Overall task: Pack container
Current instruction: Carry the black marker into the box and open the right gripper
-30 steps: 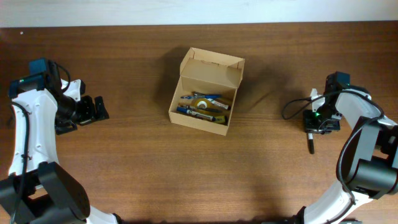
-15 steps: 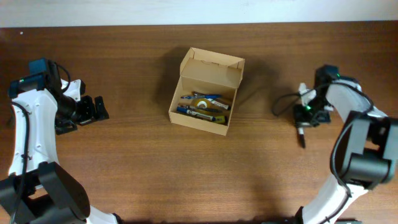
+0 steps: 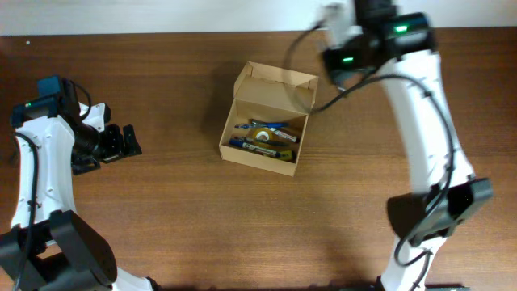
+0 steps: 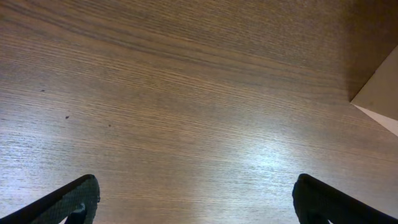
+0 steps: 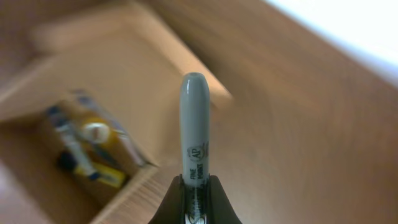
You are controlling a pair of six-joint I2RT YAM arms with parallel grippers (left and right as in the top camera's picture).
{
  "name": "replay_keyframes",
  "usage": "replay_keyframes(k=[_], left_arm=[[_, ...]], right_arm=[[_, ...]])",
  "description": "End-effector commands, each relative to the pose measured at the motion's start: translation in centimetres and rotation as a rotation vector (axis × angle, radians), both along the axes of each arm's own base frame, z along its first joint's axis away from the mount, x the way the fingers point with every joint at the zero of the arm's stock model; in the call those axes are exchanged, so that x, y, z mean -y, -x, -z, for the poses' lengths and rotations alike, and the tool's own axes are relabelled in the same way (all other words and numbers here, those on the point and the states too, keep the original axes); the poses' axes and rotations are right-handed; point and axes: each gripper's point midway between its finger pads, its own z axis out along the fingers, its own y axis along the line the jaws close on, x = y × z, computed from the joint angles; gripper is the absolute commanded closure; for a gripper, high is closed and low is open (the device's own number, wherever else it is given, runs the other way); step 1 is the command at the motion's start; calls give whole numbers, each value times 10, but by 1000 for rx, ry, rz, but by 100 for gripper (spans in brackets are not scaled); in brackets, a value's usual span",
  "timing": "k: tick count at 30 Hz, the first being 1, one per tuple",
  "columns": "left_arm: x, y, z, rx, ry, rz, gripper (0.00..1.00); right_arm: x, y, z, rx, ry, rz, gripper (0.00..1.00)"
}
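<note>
Next, my right gripper goes back over the open container and turns while it lowers toward the pens inside [image 3: 266, 139] [image 5: 92, 144]. The grey marker still hangs outside the box.
The container [image 3: 275, 94], a tan cardboard box with its flap lid standing open at the back, sits mid-table. Several blue and yellow pens [image 3: 263, 138] lie inside it. My right gripper [image 5: 196, 194] is shut on a grey fine-point marker [image 5: 194, 124] that points away from the camera. It hovers by the container's [image 5: 124, 74] rear right corner. From overhead the right gripper [image 3: 335, 69] is blurred and the marker cannot be made out. My left gripper [image 3: 128, 141] stands open over bare wood at the far left, with nothing between its fingers [image 4: 78, 199].
A corner of the box [image 4: 379, 99] shows at the right edge of the left wrist view. The table's far edge meets a white wall [image 3: 161, 16] at the top. The right arm [image 3: 420, 121] stretches across the right half of the table.
The right arm has swung from the table's right side up and left to the box's rear right corner, carrying the marker. The left arm has not moved.
</note>
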Motion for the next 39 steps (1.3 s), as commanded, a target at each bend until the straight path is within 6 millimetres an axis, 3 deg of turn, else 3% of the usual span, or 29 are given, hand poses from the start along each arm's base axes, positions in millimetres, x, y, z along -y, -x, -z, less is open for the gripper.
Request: replay_keyframes(k=[1, 5, 9, 19, 26, 32, 34, 39], left_arm=[[2, 1, -5, 20, 7, 17, 0], [2, 1, -5, 20, 7, 17, 0], [2, 1, -5, 20, 7, 17, 0], [2, 1, -5, 20, 7, 17, 0], [2, 1, -5, 20, 7, 17, 0], [2, 1, -5, 20, 7, 17, 0], [2, 1, -5, 20, 7, 17, 0], [2, 1, -5, 20, 7, 17, 0]], right_arm=[[-62, 29, -10, 95, 131, -421, 96], [-104, 48, 11, 94, 201, -650, 96], [-127, 55, 42, 34, 217, -715, 96], [-130, 59, 140, -216, 250, -743, 96], [-129, 67, 190, -333, 245, -749, 96], [-129, 67, 211, -351, 231, -686, 96], [-128, 68, 212, -364, 226, -659, 78], [-130, 63, 194, -355, 192, -529, 72]])
